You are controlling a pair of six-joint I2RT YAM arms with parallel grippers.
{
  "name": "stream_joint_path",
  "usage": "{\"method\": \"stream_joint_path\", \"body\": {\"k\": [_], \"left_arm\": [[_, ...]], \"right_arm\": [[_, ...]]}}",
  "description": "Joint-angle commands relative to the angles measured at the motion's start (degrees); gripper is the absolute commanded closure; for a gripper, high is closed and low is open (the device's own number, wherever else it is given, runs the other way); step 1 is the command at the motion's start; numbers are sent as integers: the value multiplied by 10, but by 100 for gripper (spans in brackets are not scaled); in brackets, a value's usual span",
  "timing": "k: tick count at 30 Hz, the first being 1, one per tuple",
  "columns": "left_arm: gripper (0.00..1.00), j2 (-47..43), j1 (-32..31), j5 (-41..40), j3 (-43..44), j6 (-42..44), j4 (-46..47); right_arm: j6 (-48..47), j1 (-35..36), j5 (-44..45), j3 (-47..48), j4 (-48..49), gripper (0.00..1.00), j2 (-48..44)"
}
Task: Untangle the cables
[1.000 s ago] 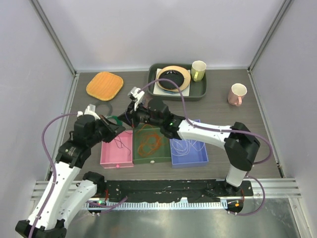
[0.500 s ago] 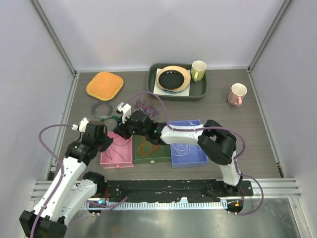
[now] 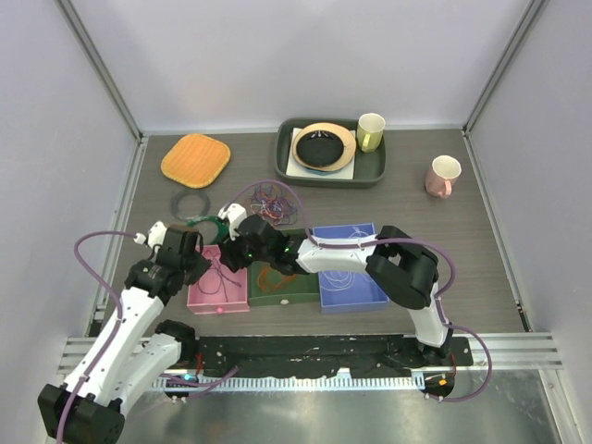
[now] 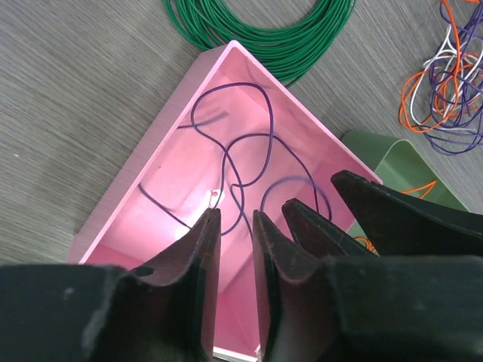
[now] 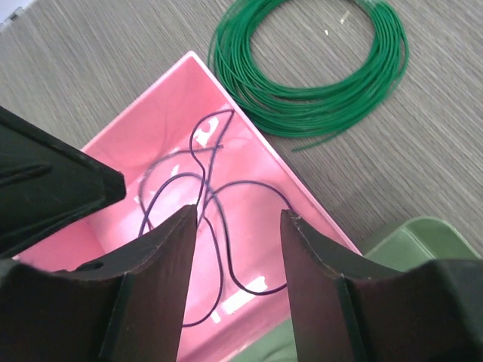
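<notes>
The purple still winds through the tangle, so my left gripper will next rise outward from the pink tray and then go down to the tangle's near edge.
A dark purple cable (image 4: 249, 143) lies looped inside the pink tray (image 4: 162, 162), also seen in the right wrist view as the purple cable (image 5: 215, 192). My left gripper (image 4: 235, 220) hangs over that tray, its jaws a narrow gap apart with nothing between them. My right gripper (image 5: 238, 219) hovers just beside it, open wider and empty. In the top view the left gripper (image 3: 205, 257) and right gripper (image 3: 233, 252) nearly touch. A tangle of orange, purple and white cables (image 3: 271, 198) rests on the table behind the trays.
A green tray (image 3: 282, 294) holding an orange cable and a blue tray (image 3: 370, 298) holding a white cable stand right of the pink one. A green coiled ring (image 5: 309, 68) lies just behind the pink tray, with a dark ring (image 3: 190, 201) and an orange mat (image 3: 195, 159) farther back.
The right arm has come down toward the pink tray. Both grippers, shut before, have opened. The left arm has drawn back slightly.
</notes>
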Motion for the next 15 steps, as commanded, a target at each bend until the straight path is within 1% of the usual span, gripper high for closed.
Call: {"method": "stream_joint_path", "body": {"k": [1,2,3,5,6,8,9,10,11,12,15], "left_arm": [[69,4,0,-12,13,4,-8],[68,1,0,-7,20,8,-7],[57,0,0,2,24,19,-7],[43,-5,0,8,37,31,-1],[31,-7,0,9,43,35,0],[21,-8,0,9,60,54,-1],[10,-7,0,6,81,59,-2],[4,-7,0,6,93,70,2],[0,-5,0,10,117,78,7],[0,4,0,13,127,87,25],[0,28,0,20,170,109,61]], "right_arm": [[-16,7,32,25,-32,46,-37],[-18,8,34,23,-33,45,-46],[-20,8,36,22,-35,43,-51],[-25,8,40,21,-39,41,-66],[-29,8,42,21,-40,38,-72],[-40,8,58,25,-47,33,-86],[-45,7,69,26,-52,26,-103],[-52,7,80,27,-61,21,-113],[-65,7,107,27,-63,16,-124],[-70,6,121,26,-65,10,-145],[-82,-7,166,20,-69,9,-177]]}}
